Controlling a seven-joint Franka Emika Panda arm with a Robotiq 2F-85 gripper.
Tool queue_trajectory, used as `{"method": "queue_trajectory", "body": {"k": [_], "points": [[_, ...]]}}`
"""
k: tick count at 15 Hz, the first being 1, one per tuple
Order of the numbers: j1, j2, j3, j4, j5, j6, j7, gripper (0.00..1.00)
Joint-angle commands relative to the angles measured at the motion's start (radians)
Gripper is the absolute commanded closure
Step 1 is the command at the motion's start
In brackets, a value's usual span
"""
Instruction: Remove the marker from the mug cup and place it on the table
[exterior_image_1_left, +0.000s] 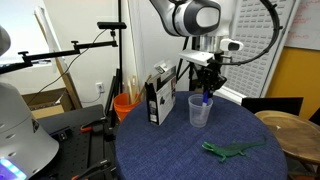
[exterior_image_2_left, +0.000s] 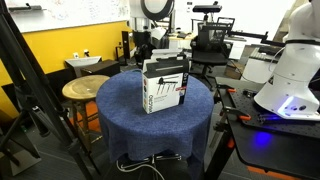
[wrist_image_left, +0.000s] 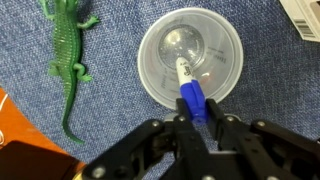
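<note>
The cup's rim surrounds the marker's body, so my gripper will next carry the marker (wrist_image_left: 190, 98) up, toward the lizard and down, and release it on the bare cloth by the cup.
The marker (wrist_image_left: 190, 98), blue cap up and white barrel down, stands tilted inside the clear plastic cup (wrist_image_left: 150, 70) on the dark blue table (wrist_image_left: 110, 40). In the wrist view my gripper (wrist_image_left: 198, 118) has a finger pressed on each side of the blue cap, just over the cup's rim. In an exterior view the gripper (exterior_image_1_left: 206, 82) hangs right above the cup (exterior_image_1_left: 200, 112), with the blue cap (exterior_image_1_left: 204, 98) showing between them. In the exterior view from the opposite side, a box hides the cup and marker.
A green toy lizard (wrist_image_left: 68, 60) lies on the cloth beside the cup (exterior_image_1_left: 232, 150). A black-and-white box (exterior_image_1_left: 159, 97) stands upright near the cup (exterior_image_2_left: 165, 85). An orange bucket (exterior_image_1_left: 125, 104) and a wooden round table (exterior_image_1_left: 295, 130) stand off the table's edge.
</note>
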Motion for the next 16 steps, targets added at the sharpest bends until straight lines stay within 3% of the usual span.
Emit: {"method": "queue_trajectory", "body": {"k": [1,16], "points": [[0.0,-0.04,0.001,0.004,0.026,-0.043,-0.014,0.94],[-0.004,-0.212,-0.039,0.022,0.041,-0.229,0.031,0.94]]}}
